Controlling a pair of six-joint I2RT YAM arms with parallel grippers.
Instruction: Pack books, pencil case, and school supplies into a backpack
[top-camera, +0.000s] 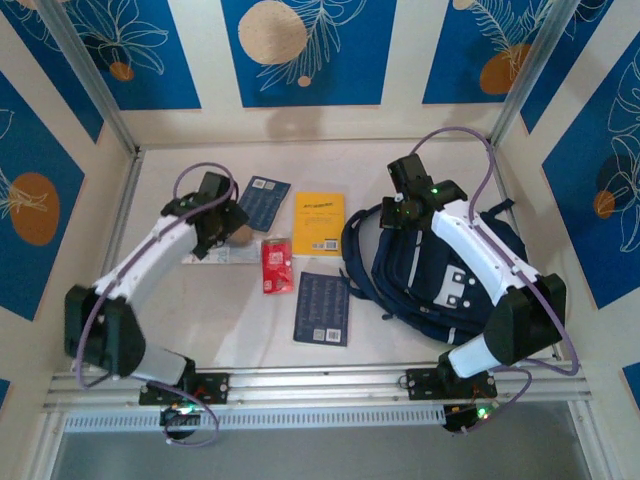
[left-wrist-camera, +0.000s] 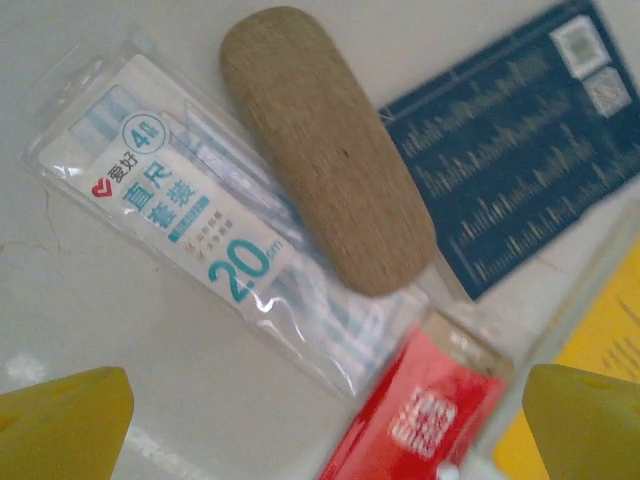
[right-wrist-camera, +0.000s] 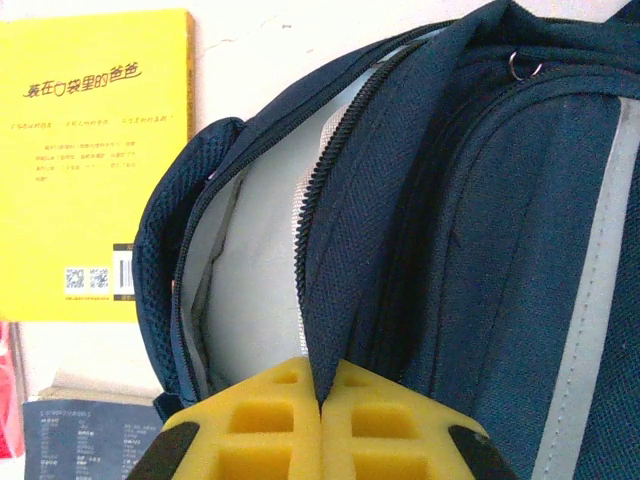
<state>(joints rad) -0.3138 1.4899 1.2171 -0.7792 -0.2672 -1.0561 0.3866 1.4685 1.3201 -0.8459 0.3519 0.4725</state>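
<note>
The pencil case lies below my open left gripper. My left gripper moves down next until its fingers are on either side of the long sides of the tan oval pencil case.
The navy backpack lies at the right with its main zip open and pale grey lining showing. My right gripper is shut on the edge of the backpack flap, holding the mouth apart. The yellow book lies just left of it. One navy book lies at the back, another nearer the front. My left gripper hangs open above the tan oval pencil case, a clear ruler packet and the red packet, touching none of them.
The table is boxed in by cream walls with blue panels and metal posts at the back corners. A dark strap loops out from the backpack toward the books. Bare tabletop lies at the front left.
</note>
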